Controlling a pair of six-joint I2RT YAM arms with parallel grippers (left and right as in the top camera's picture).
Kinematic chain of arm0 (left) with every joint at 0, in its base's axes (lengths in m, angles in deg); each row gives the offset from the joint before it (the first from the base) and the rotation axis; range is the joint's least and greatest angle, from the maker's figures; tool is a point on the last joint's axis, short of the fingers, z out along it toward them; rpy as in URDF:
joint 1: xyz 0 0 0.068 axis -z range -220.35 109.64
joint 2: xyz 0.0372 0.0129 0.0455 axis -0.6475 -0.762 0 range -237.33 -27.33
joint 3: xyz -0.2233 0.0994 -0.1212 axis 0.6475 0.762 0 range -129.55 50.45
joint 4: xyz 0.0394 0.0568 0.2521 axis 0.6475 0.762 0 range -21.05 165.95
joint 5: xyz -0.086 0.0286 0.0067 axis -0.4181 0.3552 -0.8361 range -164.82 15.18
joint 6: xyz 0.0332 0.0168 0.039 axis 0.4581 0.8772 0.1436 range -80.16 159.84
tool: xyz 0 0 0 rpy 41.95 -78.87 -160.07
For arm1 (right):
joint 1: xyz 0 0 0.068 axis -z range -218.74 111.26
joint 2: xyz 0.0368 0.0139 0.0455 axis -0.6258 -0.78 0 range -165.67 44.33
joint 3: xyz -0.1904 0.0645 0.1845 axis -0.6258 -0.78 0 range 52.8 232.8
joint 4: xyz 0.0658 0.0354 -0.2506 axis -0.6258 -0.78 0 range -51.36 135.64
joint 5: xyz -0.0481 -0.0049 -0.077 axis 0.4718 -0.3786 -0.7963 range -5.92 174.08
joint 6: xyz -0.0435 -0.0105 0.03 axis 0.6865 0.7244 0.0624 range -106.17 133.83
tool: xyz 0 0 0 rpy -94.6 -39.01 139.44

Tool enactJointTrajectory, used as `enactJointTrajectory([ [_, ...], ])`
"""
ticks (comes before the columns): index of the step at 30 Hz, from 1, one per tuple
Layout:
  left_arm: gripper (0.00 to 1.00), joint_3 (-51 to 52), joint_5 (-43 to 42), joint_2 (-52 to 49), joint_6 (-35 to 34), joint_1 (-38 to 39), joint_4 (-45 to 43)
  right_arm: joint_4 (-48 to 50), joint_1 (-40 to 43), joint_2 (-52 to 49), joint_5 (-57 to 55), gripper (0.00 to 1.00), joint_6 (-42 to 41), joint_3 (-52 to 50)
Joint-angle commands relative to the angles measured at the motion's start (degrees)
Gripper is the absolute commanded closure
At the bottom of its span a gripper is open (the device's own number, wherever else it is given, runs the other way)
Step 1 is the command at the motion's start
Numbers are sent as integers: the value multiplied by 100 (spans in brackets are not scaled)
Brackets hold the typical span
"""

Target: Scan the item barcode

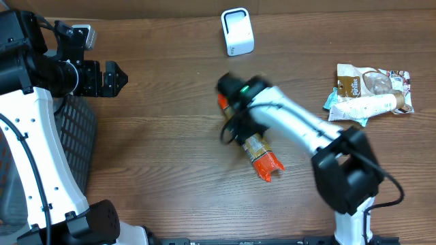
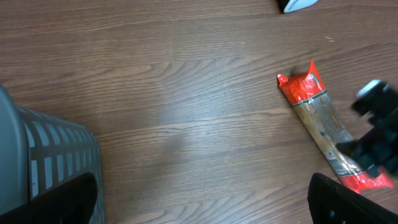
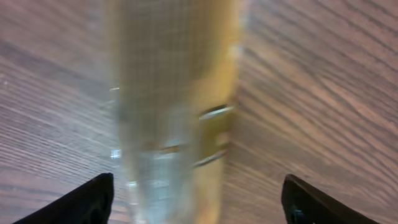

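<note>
My right gripper will next swing toward the snack bags, tilt and come down. It will close on the packet by its long edge facing them, because the packet lies flat below.
The item is a long clear packet with orange ends, lying flat on the wooden table at a slant. It also shows in the left wrist view as the packet. My right gripper hangs over its upper end, blurred by motion. In the right wrist view the packet runs between the two spread fingers of the right gripper, which stands open and touches nothing. The white scanner stands at the back of the table. My left gripper hovers far left, open and empty; no barcode is legible.
A dark mesh basket sits at the left edge, below my left arm, seen as a grey basket in the left wrist view. A snack bag and a white tube lie at the far right. Bare wood lies between basket and packet.
</note>
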Motion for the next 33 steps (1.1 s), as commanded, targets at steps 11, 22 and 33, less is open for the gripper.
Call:
enactJointTrajectory([
  [11, 1, -26, -66, -7, 127, 13, -11, 332, 1110, 212, 3410, 14, 1980, -850],
  [22, 1, -26, -66, -7, 127, 13, -11, 1261, 1102, 210, 3613, 53, 1523, -1624],
  [33, 0, -26, -66, -7, 127, 13, -11, 1412, 1113, 212, 5099, 92, 1528, -1596],
])
